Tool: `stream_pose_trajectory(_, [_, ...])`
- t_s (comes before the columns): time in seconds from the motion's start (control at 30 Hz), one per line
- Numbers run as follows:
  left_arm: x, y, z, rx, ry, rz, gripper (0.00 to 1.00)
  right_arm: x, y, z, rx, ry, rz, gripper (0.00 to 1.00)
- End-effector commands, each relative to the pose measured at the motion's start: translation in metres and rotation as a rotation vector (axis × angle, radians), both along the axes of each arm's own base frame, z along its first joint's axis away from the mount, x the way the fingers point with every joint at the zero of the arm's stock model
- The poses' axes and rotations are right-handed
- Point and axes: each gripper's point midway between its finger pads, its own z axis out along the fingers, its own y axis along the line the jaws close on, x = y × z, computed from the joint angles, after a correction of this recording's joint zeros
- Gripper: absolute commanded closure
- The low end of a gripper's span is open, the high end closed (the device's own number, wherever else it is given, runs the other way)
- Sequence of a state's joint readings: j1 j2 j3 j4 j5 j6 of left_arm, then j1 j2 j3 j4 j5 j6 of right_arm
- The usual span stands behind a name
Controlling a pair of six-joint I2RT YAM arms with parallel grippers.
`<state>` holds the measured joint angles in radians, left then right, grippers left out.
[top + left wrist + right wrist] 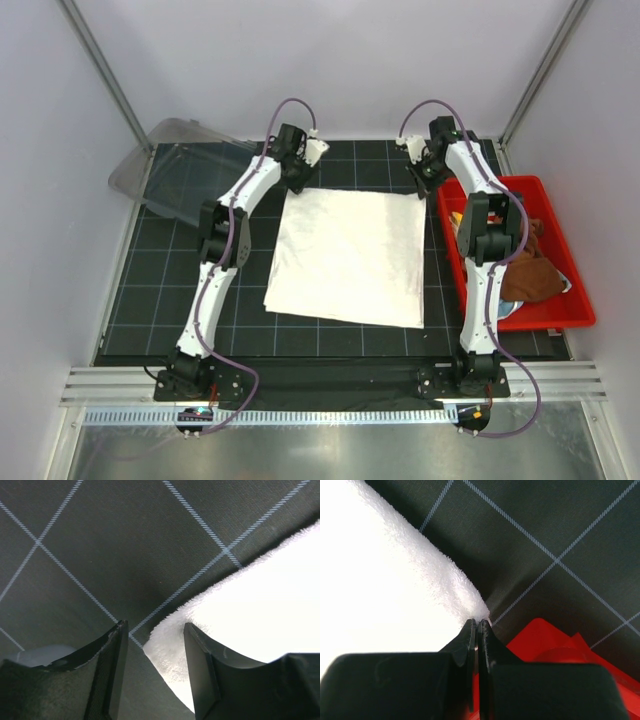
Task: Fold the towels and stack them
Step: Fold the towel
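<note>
My right gripper lifts the towel's pinched corner next, since the towel lies crooked. It then lowers the corner outward and releases it on the mat beyond the towel's far edge.
A large cream-white towel (348, 258) lies flat on the black grid mat. My left gripper (300, 168) is at its far left corner. In the left wrist view this gripper (155, 627) is open, with the towel corner (170, 645) lying between the jaws. My right gripper (424, 176) is at the far right corner. In the right wrist view it (477, 622) is shut, pinching the tip of the towel corner (470, 597). A rust-brown towel (530, 270) lies in the red bin, with a bit of light-blue cloth (508, 310) beside it. No yellow towel shows clearly.
The red bin (565, 315) stands along the mat's right edge, close to the right arm; its corner shows in the right wrist view (535, 635). A clear plastic container (180, 170) lies tilted at the back left. Metal frame posts and white walls enclose the table.
</note>
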<state>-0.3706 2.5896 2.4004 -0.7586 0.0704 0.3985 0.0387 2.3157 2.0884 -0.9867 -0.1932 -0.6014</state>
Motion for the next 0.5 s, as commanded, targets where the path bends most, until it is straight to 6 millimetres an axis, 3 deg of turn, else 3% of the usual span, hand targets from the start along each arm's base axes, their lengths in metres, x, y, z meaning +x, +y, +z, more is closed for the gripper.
stream_pose_trajectory(0.0, [-0.005,-0.003,0.006,-0.048,0.032,-0.014,0.49,0.015,-0.017,0.035,-0.035,-0.111,-0.019,0.99])
stream_pose_trajectory(0.27, [-0.011,-0.007,0.005,-0.080,0.060,0.006,0.54,0.018,-0.014,0.044,-0.013,-0.131,-0.009,0.99])
stream_pose_trajectory(0.47, [-0.005,-0.001,-0.005,-0.041,0.047,0.054,0.78,0.017,-0.011,0.042,0.001,-0.128,-0.006,0.99])
